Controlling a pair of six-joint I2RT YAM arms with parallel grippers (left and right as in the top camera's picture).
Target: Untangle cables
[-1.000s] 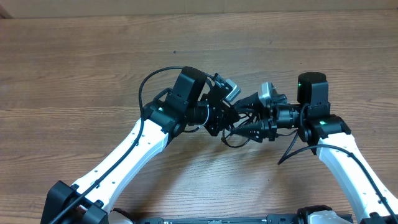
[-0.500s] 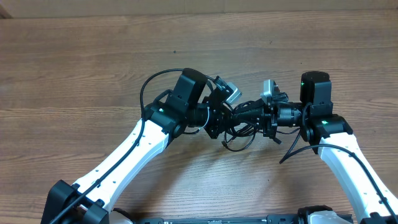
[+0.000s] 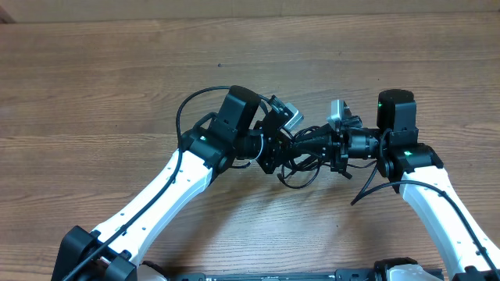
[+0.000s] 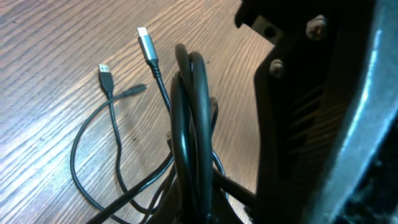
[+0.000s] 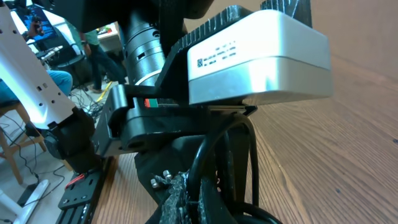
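My right gripper draws away from the left gripper and releases the looped black cord next, since both grippers clamp the same bunch almost end to end.
The cables (image 3: 301,165) are thin black cords bunched between my two grippers at the table's middle. In the left wrist view the bunch (image 4: 189,118) rises as tight loops, and three loose ends lie on the wood: a silvery plug (image 4: 146,45) and two smaller dark plugs (image 4: 106,76). My left gripper (image 3: 287,148) is shut on the bunch at the view's bottom edge (image 4: 193,214). My right gripper (image 3: 308,145) faces it almost tip to tip. Its padded fingers (image 5: 180,196) are shut on a black cord (image 5: 208,152) of the same bunch.
The wooden table (image 3: 117,94) stretches bare to the left and back. The left arm's white camera box (image 5: 255,56) hangs very close above my right gripper. A thick black arm wire (image 3: 183,105) loops out beside the left wrist.
My right gripper went from open to shut on a cord. The left gripper stayed shut and in place.
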